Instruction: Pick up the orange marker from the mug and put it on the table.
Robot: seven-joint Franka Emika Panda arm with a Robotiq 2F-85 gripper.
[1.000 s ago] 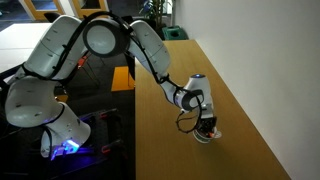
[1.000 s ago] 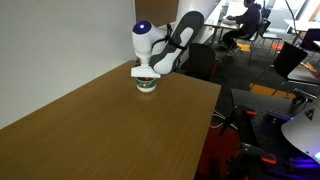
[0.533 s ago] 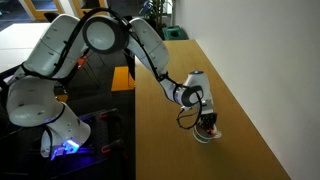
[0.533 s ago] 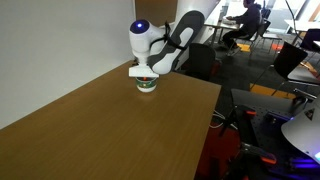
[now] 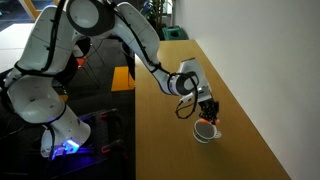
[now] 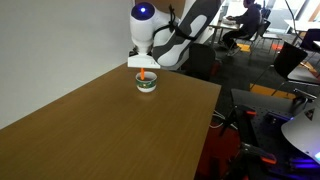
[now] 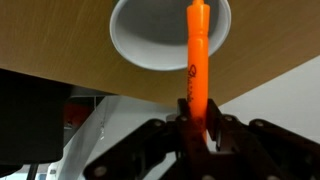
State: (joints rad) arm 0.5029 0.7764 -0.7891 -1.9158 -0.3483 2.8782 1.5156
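Note:
The orange marker [image 6: 145, 75] comes clear of the mug next, then goes down onto the open tabletop to the robot's left of the mug for release.
My gripper [image 7: 193, 118] is shut on the orange marker [image 7: 194, 55] and holds it upright, just above the mug [image 7: 140, 45]. In the wrist view the marker's far end hangs over the mug's white inside. In both exterior views the gripper [image 5: 208, 113] [image 6: 144, 68] has the marker [image 6: 145, 75] [image 5: 212, 118] lifted over the mug [image 5: 205, 132] [image 6: 147, 85]. The mug stands on the light brown wooden table [image 5: 170, 140] [image 6: 110, 130].
A white wall [image 5: 270, 60] runs along the table's far edge. The table's near edge [image 5: 134, 120] drops to a dark floor with the robot base [image 5: 55, 125]. Chairs and a seated person [image 6: 245, 20] are behind the table end.
The gripper has risen from down in the mug to above it, lifting the orange marker out. The arm's elbow has swung up.

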